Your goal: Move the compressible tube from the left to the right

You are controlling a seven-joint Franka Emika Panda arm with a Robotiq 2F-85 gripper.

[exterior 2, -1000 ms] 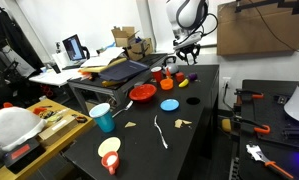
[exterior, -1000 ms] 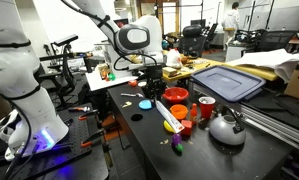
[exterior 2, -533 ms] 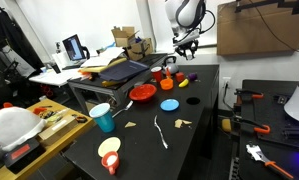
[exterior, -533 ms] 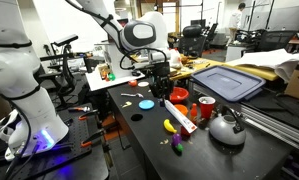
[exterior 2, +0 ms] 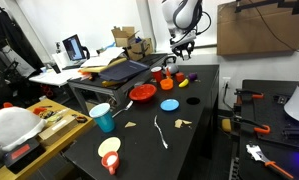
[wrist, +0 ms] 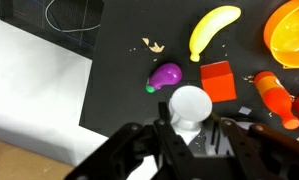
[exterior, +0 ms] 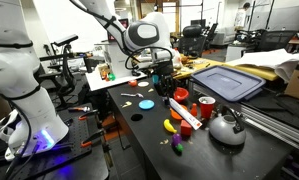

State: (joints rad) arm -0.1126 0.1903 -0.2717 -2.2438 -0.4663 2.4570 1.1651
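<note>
Toys lie below the tube, so my gripper moves past the red block next, then down toward the bare tabletop near the kettle and releases.
The compressible tube (exterior: 185, 112) is long and white, and it slants down over the black table from my gripper (exterior: 161, 78). In the wrist view its round white end (wrist: 187, 106) sits between my two fingers (wrist: 190, 128), so the gripper is shut on it. Below it lie a purple toy (wrist: 166, 76), a red block (wrist: 218, 81) and a yellow banana toy (wrist: 214, 30). In an exterior view my gripper (exterior 2: 179, 48) hangs over the far end of the table, and the tube is too small to make out there.
A silver kettle (exterior: 227, 127), red cups (exterior: 206, 107), a blue disc (exterior: 146, 103) and a small yellow toy (exterior: 171, 126) crowd the table. An orange bowl (wrist: 289, 30) lies close by. A blue cup (exterior 2: 104, 118) and a red bowl (exterior 2: 142, 93) stand further off.
My gripper has shifted to the right in an exterior view, and the white tube has moved with it, from beside the yellow toy toward the red cups.
</note>
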